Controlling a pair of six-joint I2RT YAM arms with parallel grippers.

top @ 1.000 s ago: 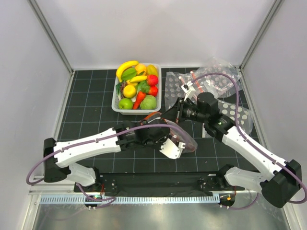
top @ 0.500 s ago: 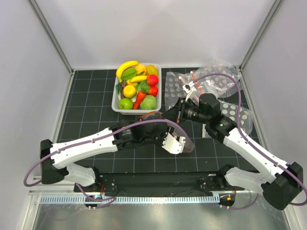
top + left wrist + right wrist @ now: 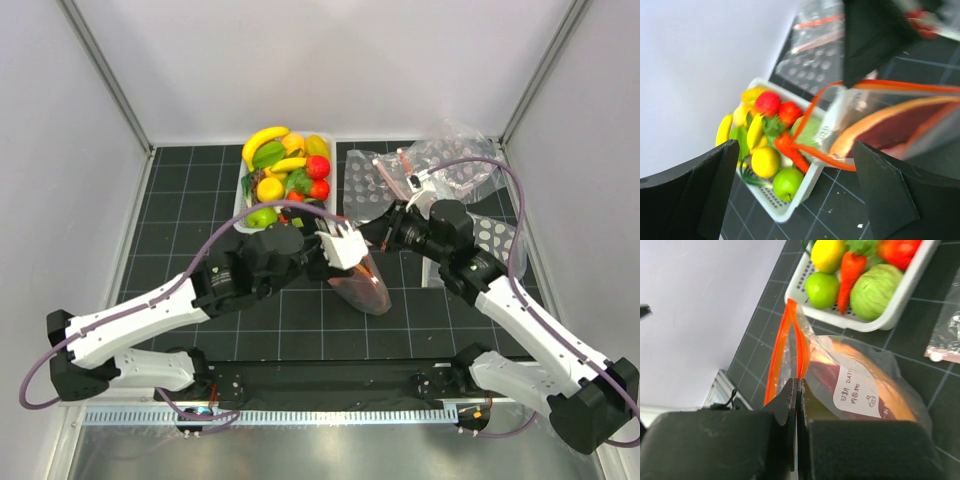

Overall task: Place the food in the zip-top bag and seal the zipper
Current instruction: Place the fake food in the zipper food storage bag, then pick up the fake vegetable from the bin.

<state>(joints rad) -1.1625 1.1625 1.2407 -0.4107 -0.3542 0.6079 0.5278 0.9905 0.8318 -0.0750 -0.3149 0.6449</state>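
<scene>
The orange carrot still lies in the tub. I will move my left gripper outward and to the left in the top view, then down onto the carrot.
The zip-top bag hangs at the table's middle with a brown-purple oblong and something orange inside. Its orange-red zipper gapes, the two strips standing apart. My right gripper is shut on one strip at the bag's mouth. My left gripper stands wide open just left of the bag, holding nothing. Between its fingers I see the bag's mouth and the food. The rest of the food, bananas, red and green pieces and a carrot, lies in a white tub.
The white tub stands at the back centre, its front partly hidden by my left arm. Several spare dotted clear bags lie at the back right. Metal posts and white walls close in the black gridded mat.
My left gripper opened wide, let go of the bag and swung up toward the tub. The right gripper kept its hold on the bag's mouth, and the bag shifted slightly.
</scene>
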